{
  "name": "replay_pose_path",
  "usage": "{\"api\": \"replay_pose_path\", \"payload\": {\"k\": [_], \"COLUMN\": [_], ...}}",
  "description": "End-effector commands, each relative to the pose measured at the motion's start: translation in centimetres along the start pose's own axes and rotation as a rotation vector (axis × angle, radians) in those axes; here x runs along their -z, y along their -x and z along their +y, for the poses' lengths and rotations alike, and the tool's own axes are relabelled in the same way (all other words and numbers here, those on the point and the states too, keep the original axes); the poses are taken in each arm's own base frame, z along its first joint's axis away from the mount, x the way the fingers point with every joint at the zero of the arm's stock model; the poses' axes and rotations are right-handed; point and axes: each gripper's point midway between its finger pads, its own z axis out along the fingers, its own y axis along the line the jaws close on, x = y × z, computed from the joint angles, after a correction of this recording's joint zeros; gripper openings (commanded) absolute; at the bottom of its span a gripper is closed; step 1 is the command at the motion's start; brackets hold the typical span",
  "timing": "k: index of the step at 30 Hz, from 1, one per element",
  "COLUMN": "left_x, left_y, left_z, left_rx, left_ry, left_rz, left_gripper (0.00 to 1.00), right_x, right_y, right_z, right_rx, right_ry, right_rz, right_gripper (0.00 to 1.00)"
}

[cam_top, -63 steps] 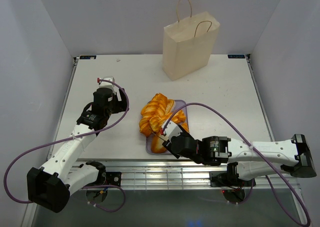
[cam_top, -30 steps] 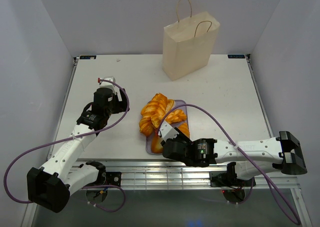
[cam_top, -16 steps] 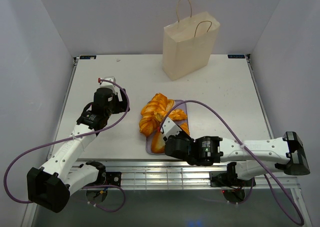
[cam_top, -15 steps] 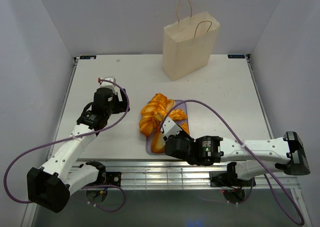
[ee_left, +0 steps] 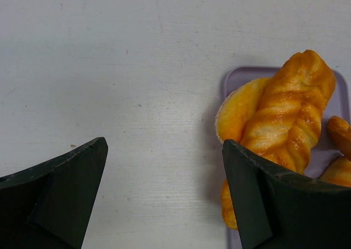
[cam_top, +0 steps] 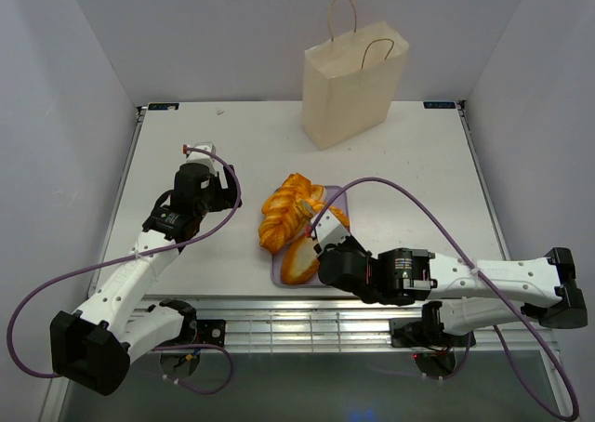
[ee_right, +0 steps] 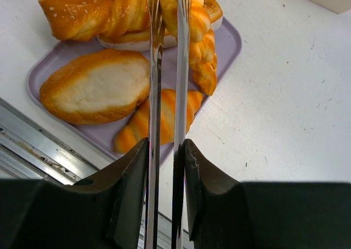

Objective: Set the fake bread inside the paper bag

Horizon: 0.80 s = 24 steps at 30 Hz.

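Note:
My right gripper rises off the tray [cam_top: 340, 197] next and swings outward over the paper bag's open top [cam_top: 357, 48] to release, because the tongs' blades hold a braided piece.
The fake bread [cam_top: 286, 213] lies piled on a lilac tray [cam_top: 340, 197]: braided loaves [ee_right: 93, 13], an oval roll [ee_right: 98, 87] and a croissant [ee_right: 159, 120]. My right gripper [cam_top: 323, 245] [ee_right: 166, 145] hovers over the tray's near right part, shut on a pair of metal tongs [ee_right: 155, 68]. The tongs' blades stand close together and reach to a braided piece [ee_right: 200, 40] at the top of the right wrist view; their tips are out of frame. My left gripper [cam_top: 221, 185] [ee_left: 164, 205] is open and empty over bare table left of the tray. The paper bag [cam_top: 353, 87] stands upright at the back.
The table's metal front rail [ee_right: 33, 150] runs just below the tray. White walls enclose the table on the left, right and back. The right arm's purple cable [cam_top: 409, 199] arcs over the table right of the tray.
My right gripper has shifted right and back over the tray, uncovering the oval roll. Its fingers have squeezed the tongs narrower. The left arm has stayed still.

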Motion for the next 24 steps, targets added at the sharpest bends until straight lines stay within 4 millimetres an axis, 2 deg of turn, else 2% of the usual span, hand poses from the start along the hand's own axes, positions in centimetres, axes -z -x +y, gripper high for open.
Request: {"api": "replay_pose_path", "payload": {"k": [1,6,13,20,24], "left_x": [0.6,0.7,0.7,0.8,1.0], "left_y": [1.4,1.3,1.4,1.5,1.7], "left_z": [-0.8,-0.7,-0.8,-0.9,-0.9], "left_rx": [-0.002,-0.004,-0.002,-0.001,0.002], "left_ry": [-0.032,-0.030,-0.035,-0.040,-0.042], "left_rz": [-0.031,-0.030,-0.032,-0.035,-0.042], "left_gripper": [0.96,0.96,0.96,0.96,0.96], "right_x": [1.3,1.9,2.9,1.9,1.6], "right_y": [3.0,4.1,6.4,8.1,10.9], "right_z": [-1.8,-3.1,-5.2,-7.7,-9.3], "right_rx": [-0.079,-0.123,-0.211,-0.275,-0.313], "right_ry": [-0.047,-0.066,-0.050,-0.040,-0.011], "right_rz": [-0.089,-0.120,-0.190,-0.230,-0.292], "right_gripper": [0.25,0.21,0.22,0.22,0.22]}}
